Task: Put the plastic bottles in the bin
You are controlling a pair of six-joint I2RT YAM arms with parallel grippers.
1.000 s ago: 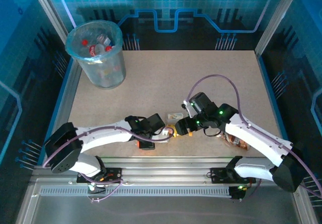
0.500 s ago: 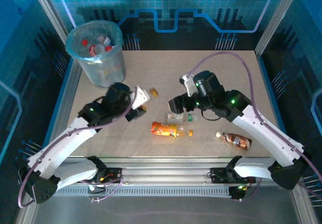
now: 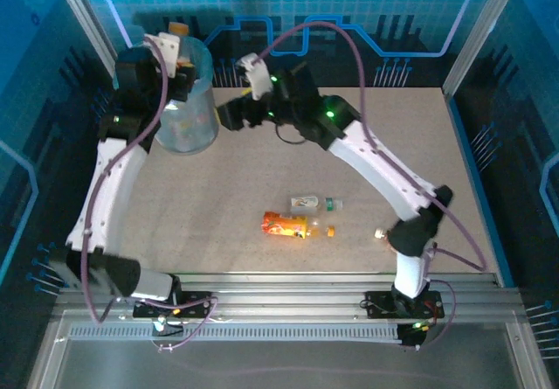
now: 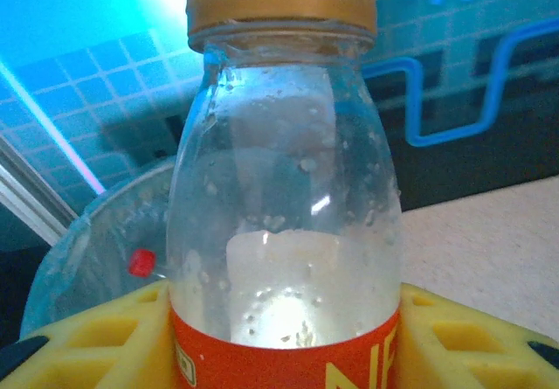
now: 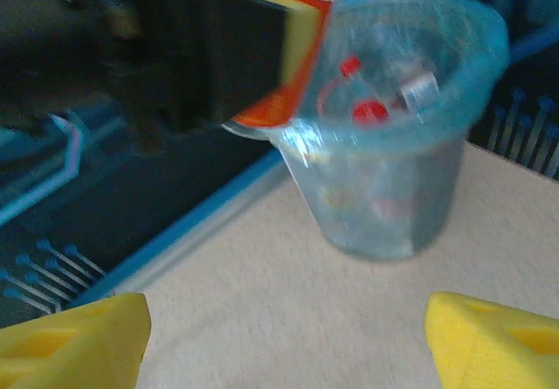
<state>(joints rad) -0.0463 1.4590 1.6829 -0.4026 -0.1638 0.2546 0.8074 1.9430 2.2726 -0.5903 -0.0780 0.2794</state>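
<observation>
My left gripper should next carry the clear bottle outward over the bin's opening (image 3: 196,62) (image 4: 109,245) and let it go inside, because the bottle is still hanging by the bin's near rim.
My left gripper (image 3: 173,55) is shut on a clear bottle (image 4: 284,188) with a gold cap and an orange-red label, held over the right part of the bin (image 3: 188,122). The pale-blue bin (image 5: 397,170) holds several red-capped bottles (image 5: 370,109). My right gripper (image 3: 227,115) hangs open just right of the bin, and its yellow fingers (image 5: 74,341) have nothing between them. On the table lie a clear bottle (image 3: 310,204) and an orange bottle (image 3: 286,225). The end of another bottle (image 3: 380,232) peeks out beside the right arm.
The orange bottle has an orange cap (image 3: 331,230) on its neck. The bin stands in the table's far left corner, against the blue side rail (image 5: 183,223). The right arm's cable (image 3: 349,44) loops high over the table.
The left arm has carried its bottle from the table's middle up to the bin's rim. The right arm has swung from the middle toward the bin, jaws open, and now covers most of the brown bottle.
</observation>
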